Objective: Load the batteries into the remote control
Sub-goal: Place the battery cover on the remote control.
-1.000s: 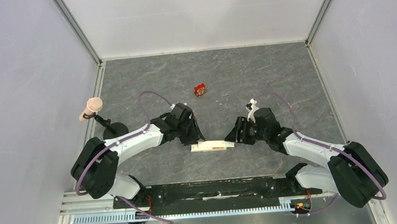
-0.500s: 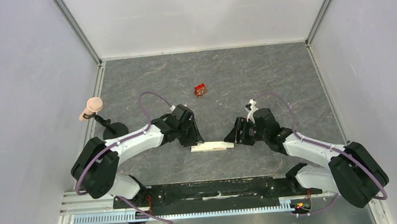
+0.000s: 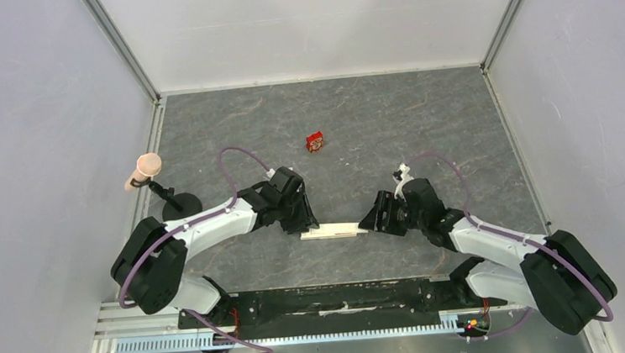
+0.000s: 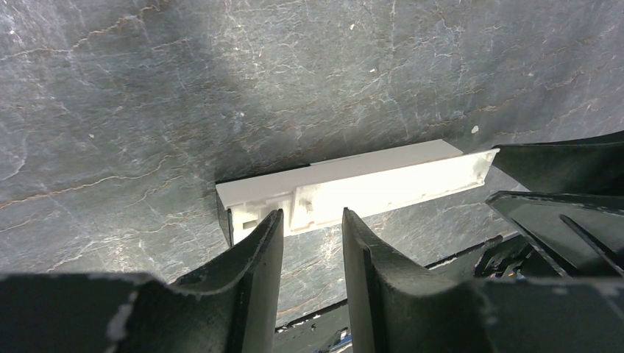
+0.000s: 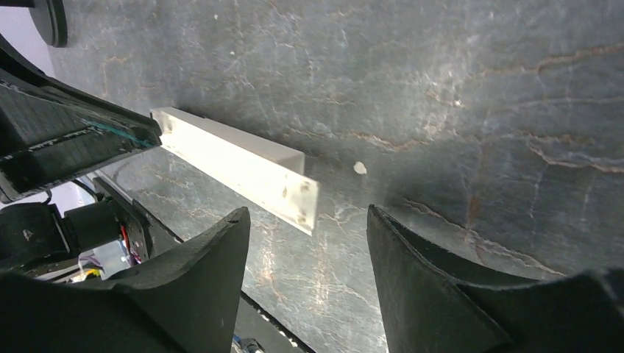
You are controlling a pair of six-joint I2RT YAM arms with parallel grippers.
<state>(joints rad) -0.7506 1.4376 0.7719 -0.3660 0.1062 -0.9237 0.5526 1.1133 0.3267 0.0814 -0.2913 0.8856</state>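
Note:
My right gripper is going to tilt flatter next and ease its open fingers around the white cover's overhanging end (image 3: 362, 231) (image 5: 303, 207), as that end sticks out past the remote control's body.
The remote control (image 3: 333, 230) is a slim white bar lying flat on the grey table between the two arms. My left gripper (image 3: 305, 220) sits at its left end. In the left wrist view the bar (image 4: 368, 184) lies just beyond the fingertips, and the left gripper (image 4: 313, 220) is open with nothing between the fingers. My right gripper (image 3: 372, 220) sits at the bar's right end. In the right wrist view that gripper (image 5: 309, 217) is wide open and the bar's end (image 5: 291, 193) lies just ahead of the gap. No batteries show in any view.
A small red square box (image 3: 315, 142) lies further back on the table. A black stand with a pink top (image 3: 149, 165) is at the left edge. Grey walls close in the sides and back. The black base rail (image 3: 327, 297) runs along the near edge.
Both grippers have shifted slightly nearer and lower beside the bar's ends. A thin red streak seen on the bar one second ago now shows only faintly. The bar has not moved.

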